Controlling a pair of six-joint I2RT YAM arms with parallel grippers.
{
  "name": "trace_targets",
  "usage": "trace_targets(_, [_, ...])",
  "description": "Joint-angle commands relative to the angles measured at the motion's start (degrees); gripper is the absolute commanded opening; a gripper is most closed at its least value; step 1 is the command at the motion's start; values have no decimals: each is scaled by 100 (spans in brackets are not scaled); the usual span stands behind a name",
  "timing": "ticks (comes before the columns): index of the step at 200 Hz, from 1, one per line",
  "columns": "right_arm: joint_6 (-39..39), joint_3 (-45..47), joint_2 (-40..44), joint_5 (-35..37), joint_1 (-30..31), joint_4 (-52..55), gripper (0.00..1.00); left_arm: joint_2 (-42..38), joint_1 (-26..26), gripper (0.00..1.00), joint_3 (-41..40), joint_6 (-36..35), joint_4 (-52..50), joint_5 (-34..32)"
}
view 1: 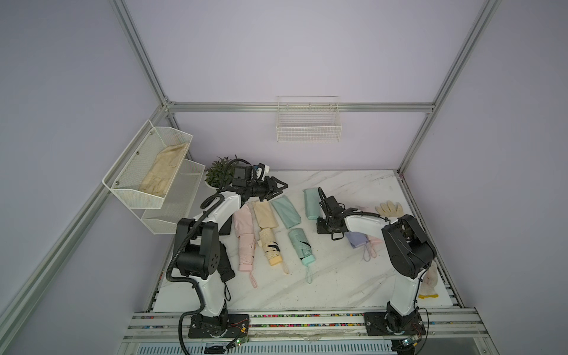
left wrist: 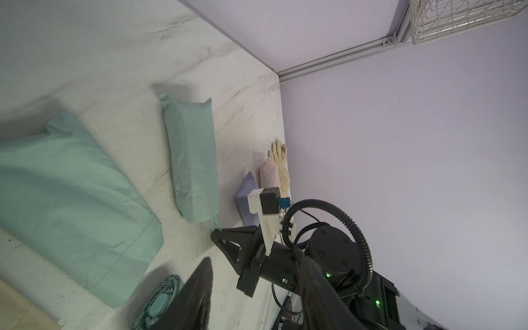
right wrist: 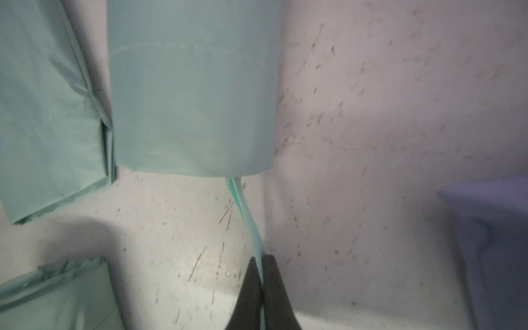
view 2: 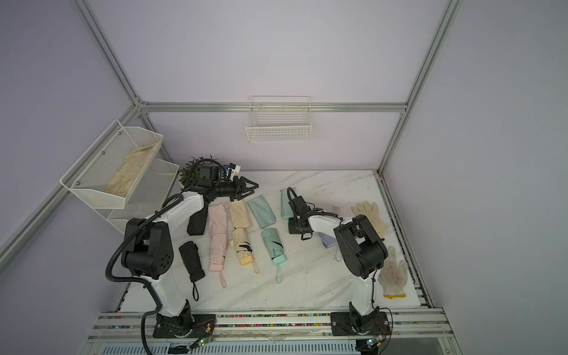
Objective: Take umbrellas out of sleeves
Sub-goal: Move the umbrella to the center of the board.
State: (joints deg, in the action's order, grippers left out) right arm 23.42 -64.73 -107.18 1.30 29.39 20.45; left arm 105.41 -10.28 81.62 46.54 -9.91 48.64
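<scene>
Next, my right gripper pulls the loop and its sleeve back toward the bare tabletop beside the mint umbrella. Then it releases the loop, since that spot is clear.
A mint green sleeve (view 1: 312,201) (right wrist: 191,100) lies at the middle back with its umbrella hidden inside; only the mint wrist loop (right wrist: 250,225) comes out of its near end. My right gripper (right wrist: 261,261) (view 1: 319,224) is shut on that loop, low over the table. My left gripper (view 1: 278,187) (left wrist: 254,260) hangs open in the air by the plant, holding nothing. An empty mint sleeve (view 1: 285,212), a mint umbrella (view 1: 302,246), and pink (view 1: 246,249), yellow (view 1: 270,246) and black (view 2: 192,261) umbrellas lie to the left. Lilac (view 1: 356,239) and pink (left wrist: 268,174) sleeves lie under my right arm.
Cream work gloves lie at the back right (view 1: 388,209) and front right (view 2: 393,276). A potted plant (view 1: 218,173) stands at the back left. A mesh rack (view 1: 150,172) with beige cloth hangs on the left wall, a wire basket (view 1: 309,126) on the back wall.
</scene>
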Motion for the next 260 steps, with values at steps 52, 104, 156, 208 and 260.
trace_targets(52, [266,1272,1268,-370,153,117,4,-243,-139,49,-195,30,201,70])
trace_targets(104, [452,2183,2256,-353,168,233,5,20,-554,50,-224,-47,207,34])
trace_targets(156, [793,2654,3071,-468,165,207,9,664,-1160,51,49,-491,-229,-4])
trace_targets(208, [928,2998,3410,-511,165,61,10,1480,-1360,54,917,-1260,-1265,-626])
trace_targets(260, [953,3179,3706,-479,164,-85,10,2176,-1433,55,1607,-902,-1352,-934])
